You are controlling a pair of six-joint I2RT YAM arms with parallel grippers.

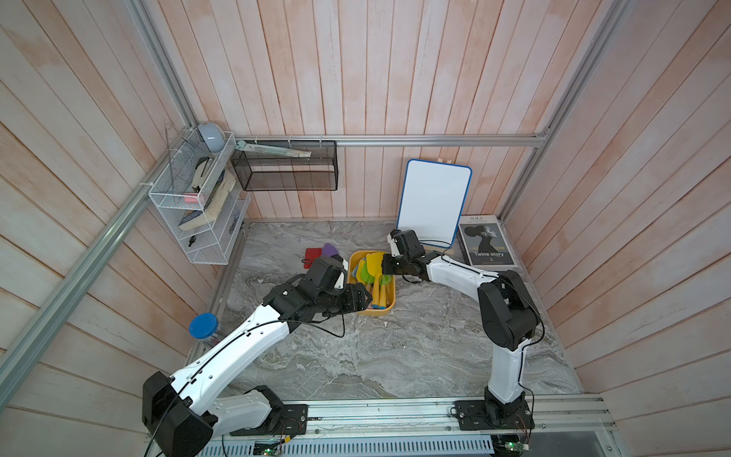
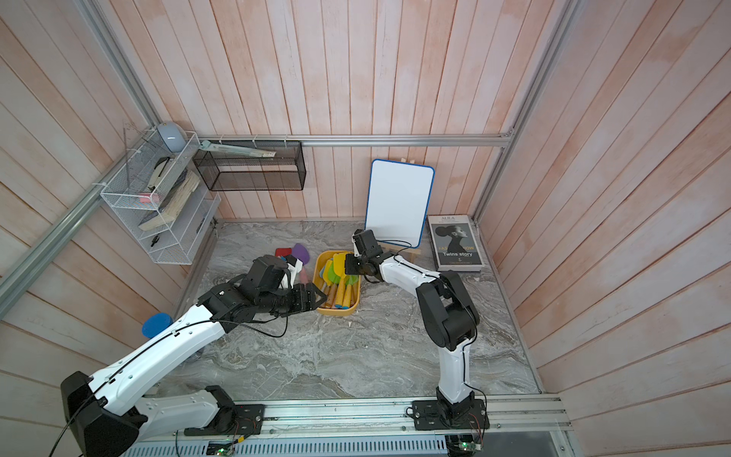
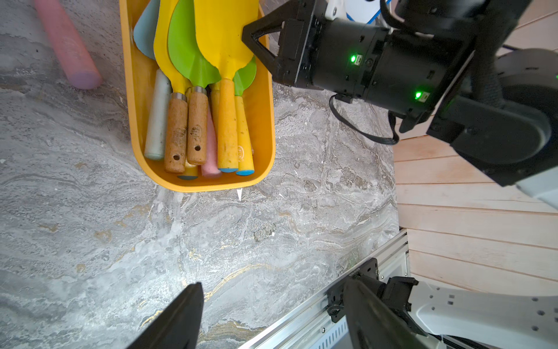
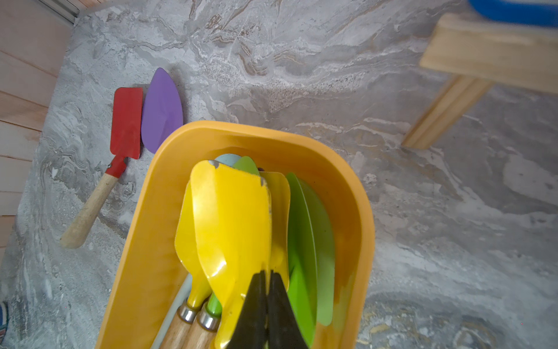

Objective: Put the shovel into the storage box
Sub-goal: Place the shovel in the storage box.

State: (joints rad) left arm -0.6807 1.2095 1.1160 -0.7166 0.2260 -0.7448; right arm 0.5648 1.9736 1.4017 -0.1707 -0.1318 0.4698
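My right gripper will go down toward the heaped green shovel blades just below it and release the top yellow shovel, already inside the storage box's rim.
The yellow-orange storage box [image 1: 375, 313] [image 2: 336, 312] [image 3: 262, 121] [image 4: 356, 211] stands mid-table and holds several shovels with yellow, green and pale blue blades. My right gripper [image 1: 385, 265] [image 2: 348, 264] [image 4: 267, 273] hangs over its far end, shut on the edge of the top yellow shovel's blade [image 4: 232, 217] [image 3: 223, 36]. My left gripper [image 2: 322, 298] [image 3: 271, 282] is open and empty at the box's near left corner. A red shovel [image 1: 313, 253] [image 4: 126, 121] and a purple shovel [image 1: 330, 250] [image 4: 161, 111] lie on the table left of the box.
A whiteboard [image 1: 433, 201] on a wooden stand [image 4: 483, 51] and a book [image 1: 488, 241] sit at the back right. The black mesh basket [image 1: 285, 166] and white wire rack [image 1: 194, 198] hang on the back and left walls. A blue-lidded jar [image 1: 203, 325] stands by the left arm.
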